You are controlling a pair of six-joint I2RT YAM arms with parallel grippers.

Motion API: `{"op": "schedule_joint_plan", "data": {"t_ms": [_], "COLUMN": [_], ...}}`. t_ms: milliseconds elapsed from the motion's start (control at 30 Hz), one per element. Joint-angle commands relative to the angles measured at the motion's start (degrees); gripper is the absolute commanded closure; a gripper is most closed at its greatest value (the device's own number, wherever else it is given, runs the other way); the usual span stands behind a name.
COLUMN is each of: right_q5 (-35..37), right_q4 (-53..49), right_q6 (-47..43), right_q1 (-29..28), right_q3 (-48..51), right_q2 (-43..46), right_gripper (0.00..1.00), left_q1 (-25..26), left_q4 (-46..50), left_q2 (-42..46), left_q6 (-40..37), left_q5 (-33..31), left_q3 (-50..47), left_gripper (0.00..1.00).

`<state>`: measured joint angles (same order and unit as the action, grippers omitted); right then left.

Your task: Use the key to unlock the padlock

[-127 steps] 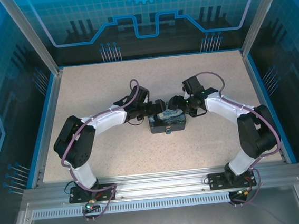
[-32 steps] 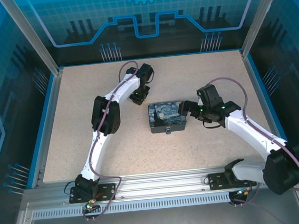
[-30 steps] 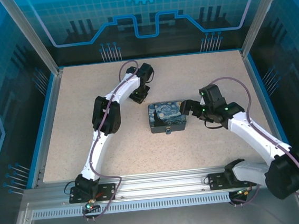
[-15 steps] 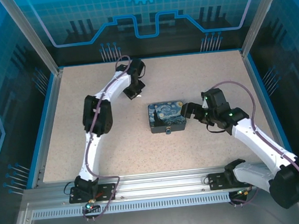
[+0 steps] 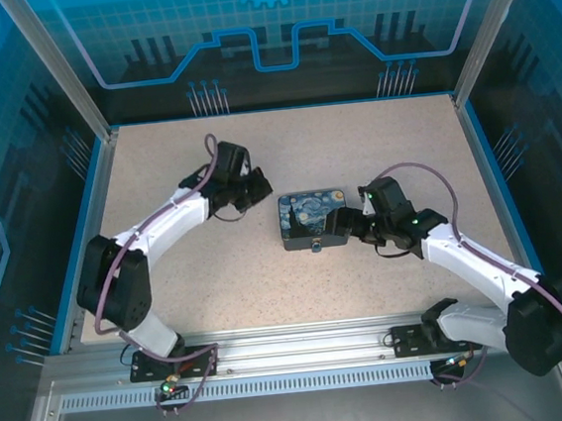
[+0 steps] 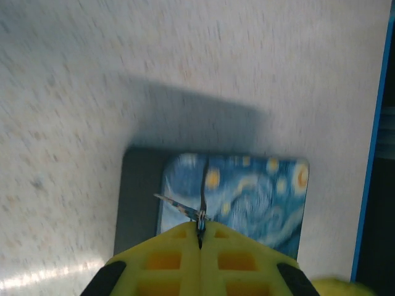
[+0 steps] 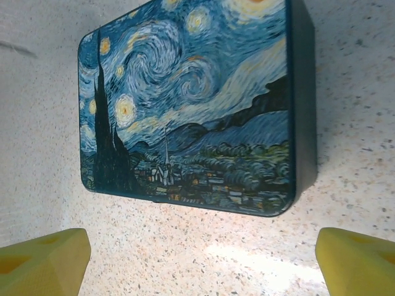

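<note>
My left gripper holds the key and should next move back past the padlock (image 5: 316, 247) and down onto the open tabletop near the box. It should let go of the key there, because that spot is clear.
My left gripper (image 6: 200, 227) is shut on the key (image 6: 199, 213), a thin dark forked sliver sticking out of the yellow fingertips. In the top view the left gripper (image 5: 256, 187) hovers just left of the Starry Night box (image 5: 314, 217). The padlock (image 5: 316, 247) is a tiny grey piece at the middle of the box's near edge. My right gripper (image 5: 335, 226) is at the box's near right corner, open. In the right wrist view the box (image 7: 191, 105) lies ahead of the right gripper (image 7: 200, 265), with only speckled table between the wide-apart yellow fingertips (image 7: 43, 259).
The speckled tabletop (image 5: 218, 276) is bounded by a blue rim (image 5: 93, 239) and metal posts. The box (image 6: 247, 197) lies below the left gripper in its wrist view.
The left arm has moved up and a little left, away from the box, holding the key. The right gripper has moved in to the box's near right corner.
</note>
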<state>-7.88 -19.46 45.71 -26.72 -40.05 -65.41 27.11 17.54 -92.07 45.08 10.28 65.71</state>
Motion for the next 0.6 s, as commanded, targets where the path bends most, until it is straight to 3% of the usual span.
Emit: {"op": "schedule_joint_plan", "data": {"t_ms": [0,233,567], "right_q5": [1.4,1.3,5.4], "right_q4": [0.7,2.1,1.5], "right_q6": [1.3,3.3,3.6], "right_q1": [-1.3,-1.6,-1.7], "right_q3": [0.2,2.2,-1.2], "right_q2": [-0.8,-2.9,-8.2], "right_gripper": [0.05,0.07,0.09], "left_q1": [3.1,11.0,15.2], "left_q4": [-2.9,-1.6,-8.7], "left_q2": [5.3,11.6,13.0], "left_q6": [-4.9,-5.7,-1.8], "left_q5": [3.4,0.6,1.2], "left_q3": [-3.9,-11.4,-18.0], "left_gripper": [1.0,1.0,1.0]}}
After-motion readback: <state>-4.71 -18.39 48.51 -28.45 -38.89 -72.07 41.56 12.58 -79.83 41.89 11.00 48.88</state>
